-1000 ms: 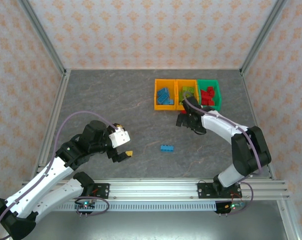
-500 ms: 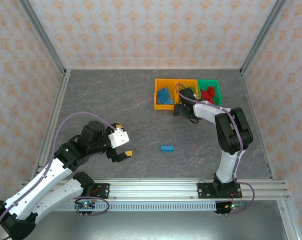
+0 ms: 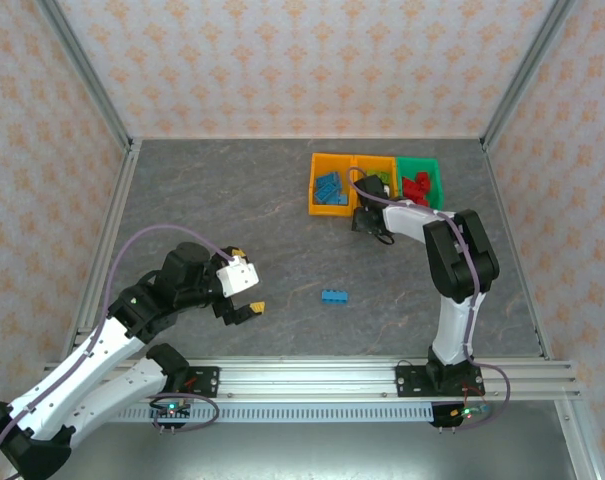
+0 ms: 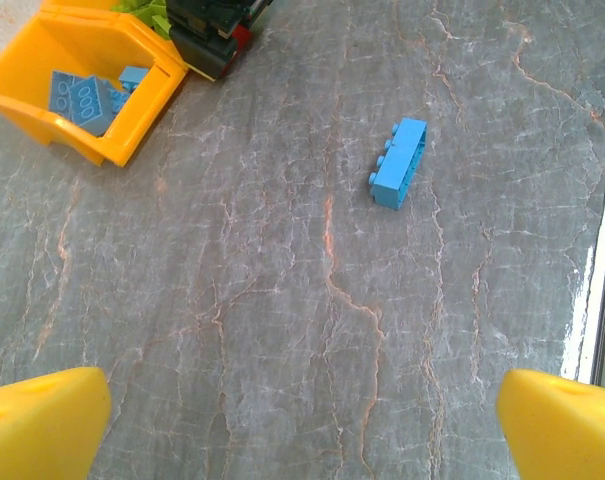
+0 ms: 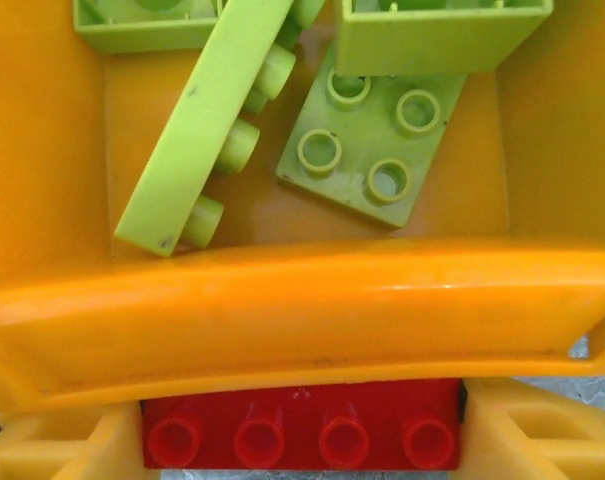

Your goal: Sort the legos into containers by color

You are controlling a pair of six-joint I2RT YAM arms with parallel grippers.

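The right gripper moves up and over the green bin next, which stands outward of it beside the middle bin, and releases the red brick among red ones.
My right gripper is shut on a red brick that spans the gap between its yellow fingers. It sits just outside the near rim of the middle orange-yellow bin, which holds lime green bricks. A blue brick lies alone on the table, also in the left wrist view. The left orange-yellow bin holds blue bricks, the green bin red ones. My left gripper hovers open over bare table, its fingertips far apart.
The three bins stand side by side at the back right. Metal frame posts and patterned walls enclose the grey stone-patterned table. A rail runs along the near edge.
My right gripper has moved back towards the bins, up to the red brick at the middle bin's near rim, and closed on it. The left arm has barely moved.
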